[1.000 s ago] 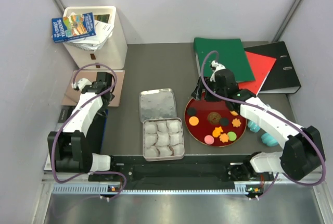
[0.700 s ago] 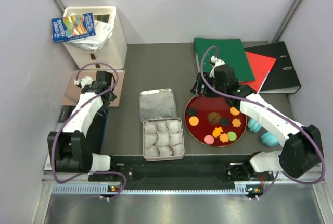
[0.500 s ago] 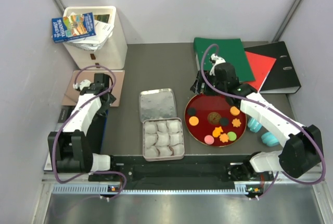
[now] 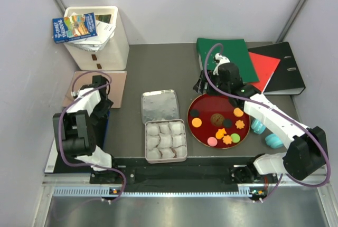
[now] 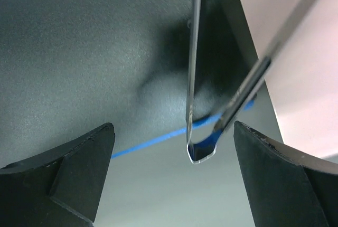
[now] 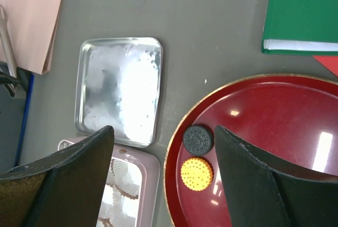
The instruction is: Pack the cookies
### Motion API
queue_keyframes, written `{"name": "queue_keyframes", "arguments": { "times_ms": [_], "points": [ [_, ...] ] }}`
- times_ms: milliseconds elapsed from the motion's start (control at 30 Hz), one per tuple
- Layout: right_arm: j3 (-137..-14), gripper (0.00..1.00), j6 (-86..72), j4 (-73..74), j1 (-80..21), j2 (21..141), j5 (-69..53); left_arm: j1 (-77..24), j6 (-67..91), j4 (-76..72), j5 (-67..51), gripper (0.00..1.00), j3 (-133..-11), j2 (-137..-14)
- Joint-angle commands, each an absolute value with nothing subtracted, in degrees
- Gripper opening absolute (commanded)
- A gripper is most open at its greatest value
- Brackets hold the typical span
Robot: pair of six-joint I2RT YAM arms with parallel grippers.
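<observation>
My left gripper comes down to the bend and closes next, since the rounded bend of the metal tongs (image 5: 202,151) already lies between the open fingers.
The cookies lie on a red plate (image 4: 207,132): a black round (image 4: 195,113), an orange round (image 4: 196,122), a larger brown one (image 4: 216,119), orange flowers (image 4: 241,124), a pink one (image 4: 212,141) and a green one (image 4: 235,138). My right gripper (image 4: 203,88) is open and empty above the plate's far left rim. In the right wrist view its gripper (image 6: 163,177) shows the black round (image 6: 197,140) and orange round (image 6: 196,173) between the fingers. My left gripper (image 4: 100,90) is open and empty at the table's left edge; the left wrist view (image 5: 171,132) shows no cookies.
A pale pink tin (image 4: 182,124) holding white paper cups stands left of the plate, its silver lid (image 4: 158,105) behind it. Green folder (image 4: 226,58), red folder (image 4: 264,66) and black binder (image 4: 288,68) lie at back right. Turquoise headphones (image 4: 266,134) lie right of the plate. A white bin (image 4: 97,37) stands at back left.
My left arm has moved down at the left edge. My right gripper has risen a little above the plate's far left rim.
</observation>
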State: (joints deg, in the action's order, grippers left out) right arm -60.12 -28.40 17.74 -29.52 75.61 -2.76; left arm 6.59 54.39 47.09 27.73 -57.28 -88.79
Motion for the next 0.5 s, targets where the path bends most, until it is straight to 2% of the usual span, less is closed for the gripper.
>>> {"name": "queue_keyframes", "arguments": {
  "times_ms": [0, 167, 267, 367, 467],
  "points": [
    [-61.1, 0.76, -29.8, 13.1, -30.2, 76.3, -3.1, 8.5, 55.9, 47.3, 27.0, 0.99, -60.0, -91.0],
    [-59.9, 0.76, -30.2, 12.2, -30.1, 76.6, -3.6, 10.7, 55.0, 45.2, 26.8, 0.98, -60.6, -94.1],
    [-59.2, 0.76, -30.3, 11.9, -30.1, 76.6, -4.1, 11.7, 54.9, 43.1, 26.2, 0.94, -60.2, -94.8],
    [-59.2, 0.76, -30.4, 11.9, -30.1, 76.6, -4.5, 11.7, 54.9, 41.7, 26.1, 0.86, -59.2, -95.1],
    [-59.4, 0.76, -30.4, 12.3, -30.2, 76.6, -4.4, 11.7, 55.0, 40.5, 26.3, 0.73, -58.0, -95.2]
  ]
}}
